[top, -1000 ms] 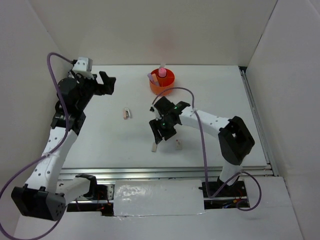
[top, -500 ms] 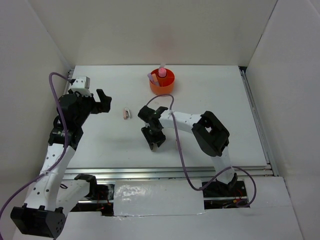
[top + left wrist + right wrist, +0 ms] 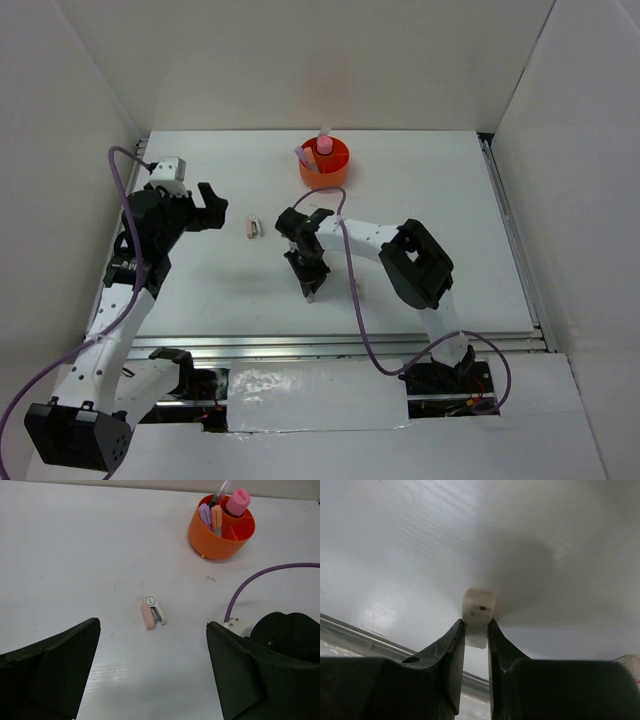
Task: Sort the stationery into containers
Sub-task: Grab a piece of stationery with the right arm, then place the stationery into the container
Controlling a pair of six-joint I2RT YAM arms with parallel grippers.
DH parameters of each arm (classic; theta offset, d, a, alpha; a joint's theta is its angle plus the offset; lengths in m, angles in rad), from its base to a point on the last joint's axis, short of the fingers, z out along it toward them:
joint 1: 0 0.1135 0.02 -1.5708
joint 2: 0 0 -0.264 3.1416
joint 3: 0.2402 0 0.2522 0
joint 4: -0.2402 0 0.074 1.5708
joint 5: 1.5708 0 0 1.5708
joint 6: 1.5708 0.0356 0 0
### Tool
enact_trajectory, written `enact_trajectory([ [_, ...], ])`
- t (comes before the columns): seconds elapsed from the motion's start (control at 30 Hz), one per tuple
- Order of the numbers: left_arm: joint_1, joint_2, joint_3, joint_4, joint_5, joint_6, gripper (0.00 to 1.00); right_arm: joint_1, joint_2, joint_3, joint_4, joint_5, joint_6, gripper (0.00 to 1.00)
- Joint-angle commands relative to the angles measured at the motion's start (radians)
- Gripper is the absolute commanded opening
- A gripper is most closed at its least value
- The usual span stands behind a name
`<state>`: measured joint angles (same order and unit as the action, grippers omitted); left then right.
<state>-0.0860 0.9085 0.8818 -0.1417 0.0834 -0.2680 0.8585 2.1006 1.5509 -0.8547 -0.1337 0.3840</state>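
My right gripper holds the white eraser (image 3: pixel 311 296) and next needs to lift it up and outward, then let it go over the open space beside the glue stick, because the orange tub stands outward.
My right gripper (image 3: pixel 311 288) points down at the table and is shut on a white eraser (image 3: pixel 478 611), which sits at the table surface; in the top view the eraser (image 3: pixel 311 296) barely shows under the fingers. A beige eraser (image 3: pixel 358 291) lies just right of it. A small pink and white item (image 3: pixel 152 614) lies on the table ahead of my left gripper (image 3: pixel 212 205), which is open and empty above the table. The orange tub (image 3: pixel 325 162) stands at the far middle and holds a pink glue stick (image 3: pixel 237 501), markers (image 3: pixel 216 516) and a pen.
White walls close in the table on the left, back and right. A metal rail (image 3: pixel 330 345) runs along the near edge. The right arm's purple cable (image 3: pixel 260 575) loops over the table between the tub and the arm.
My right gripper swung left and down over the white eraser and closed on it. My left gripper moved nearer, away from the back wall, still open.
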Motion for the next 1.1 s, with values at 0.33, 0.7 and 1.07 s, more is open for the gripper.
enact_trajectory([
  [0.33, 0.000, 0.088, 0.028, 0.284, 0.279, 0.125, 0.99, -0.427, -0.237, 0.302, 0.302, 0.154, -0.168, 0.00],
  [0.7, -0.004, 0.174, -0.006, 0.427, 0.331, 0.110, 0.99, -0.635, -0.050, 0.385, 0.793, 0.138, -0.221, 0.00],
  [1.07, -0.012, 0.247, -0.001, 0.470, 0.338, 0.096, 0.99, -0.633, 0.128, 0.526, 0.865, -0.056, -0.201, 0.01],
])
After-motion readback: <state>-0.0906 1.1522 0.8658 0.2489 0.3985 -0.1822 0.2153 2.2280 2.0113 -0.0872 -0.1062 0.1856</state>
